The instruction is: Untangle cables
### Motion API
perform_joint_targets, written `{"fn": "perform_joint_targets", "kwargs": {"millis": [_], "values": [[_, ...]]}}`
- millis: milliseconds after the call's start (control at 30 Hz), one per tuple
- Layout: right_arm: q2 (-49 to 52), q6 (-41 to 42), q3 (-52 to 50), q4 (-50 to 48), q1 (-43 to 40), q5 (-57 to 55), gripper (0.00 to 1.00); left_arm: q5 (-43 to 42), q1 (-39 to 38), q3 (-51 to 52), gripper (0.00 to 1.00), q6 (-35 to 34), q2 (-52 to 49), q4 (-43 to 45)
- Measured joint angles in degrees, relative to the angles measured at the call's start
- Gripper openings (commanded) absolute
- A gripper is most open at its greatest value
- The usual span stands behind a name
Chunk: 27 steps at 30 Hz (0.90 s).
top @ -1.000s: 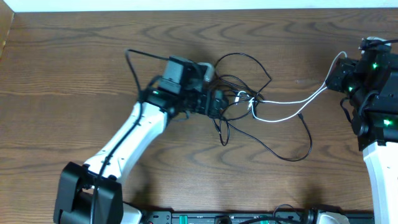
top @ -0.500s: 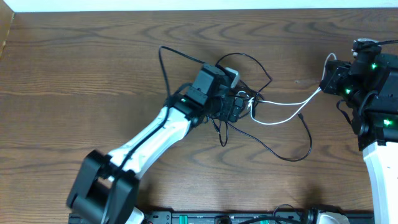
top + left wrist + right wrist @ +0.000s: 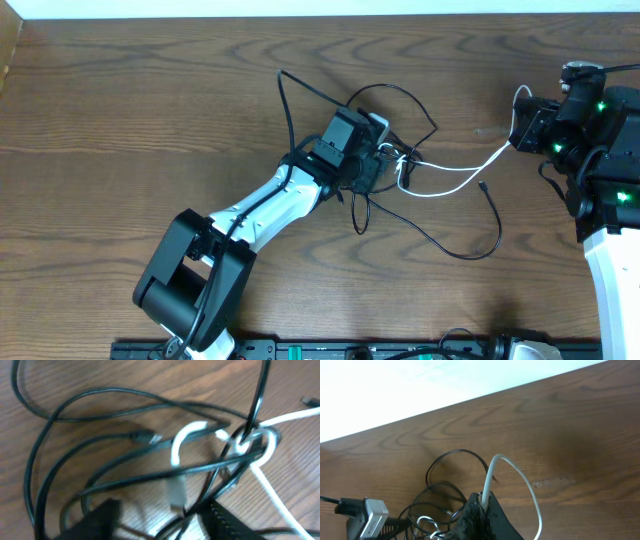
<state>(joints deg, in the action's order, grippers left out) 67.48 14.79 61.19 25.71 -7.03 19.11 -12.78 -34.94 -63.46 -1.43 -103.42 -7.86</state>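
Next, my right gripper pulls the cable away, toward the right in the overhead view, then opens, since the white cable [image 3: 450, 167] still curves slack from the knot.
The cables lie knotted at the table's middle: thin black cables [image 3: 497, 222] looping out to the right and a white cable [image 3: 450, 167] running from the knot to the right arm. My left gripper [image 3: 378, 166] sits low over the knot, open. In the left wrist view its fingers [image 3: 102, 520] stand apart with black cables [image 3: 100, 395] crossing between them, and the white cable's hook [image 3: 179, 442] lies just ahead. My right gripper [image 3: 482, 499] is shut on the white cable [image 3: 495, 467], held above the table at the right [image 3: 522, 122].
The left arm's own thicker black cable [image 3: 285, 100] arcs up behind its wrist. Brown wooden table [image 3: 120, 120] with a white wall along the back edge. A black equipment rail [image 3: 350, 351] runs along the front edge. The right arm's base [image 3: 610, 250] stands at the right.
My left arm has swung right onto the knot and its jaws have narrowed around the black strands. The right gripper has shifted slightly up and left with the white cable.
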Motion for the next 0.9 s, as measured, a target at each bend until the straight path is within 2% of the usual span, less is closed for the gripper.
{"fn": "perform_joint_targets", "kwargs": {"millis": [200,233,400,567,733,900], "values": [[0.0,0.02,0.0,-0.11,0.0,0.26,0.01,0.98,-0.57,0.0,0.41,0.66,-0.15,-4.26],[0.0,0.0,0.0,-0.17,0.0,0.26,0.01,1.11,-0.85,0.0,0.38,0.63,-0.35,-4.42],[0.0,0.0,0.0,-0.22,0.0,0.26,0.01,1.11,-2.12,0.0,0.08,1.11,-1.16,-3.45],[0.0,0.02,0.0,-0.22,0.0,0.24,0.01,1.14,-1.75,0.0,0.08,1.27,0.5,-2.21],[0.0,0.02,0.0,0.28,0.0,-1.25,0.01,1.11,0.55,0.0,0.07,0.5,8.66,-5.73],[0.0,-0.15,0.04,4.81,0.02,-12.09,0.01,1.16,6.03,0.0,0.08,-1.79,16.92,-11.85]]}}
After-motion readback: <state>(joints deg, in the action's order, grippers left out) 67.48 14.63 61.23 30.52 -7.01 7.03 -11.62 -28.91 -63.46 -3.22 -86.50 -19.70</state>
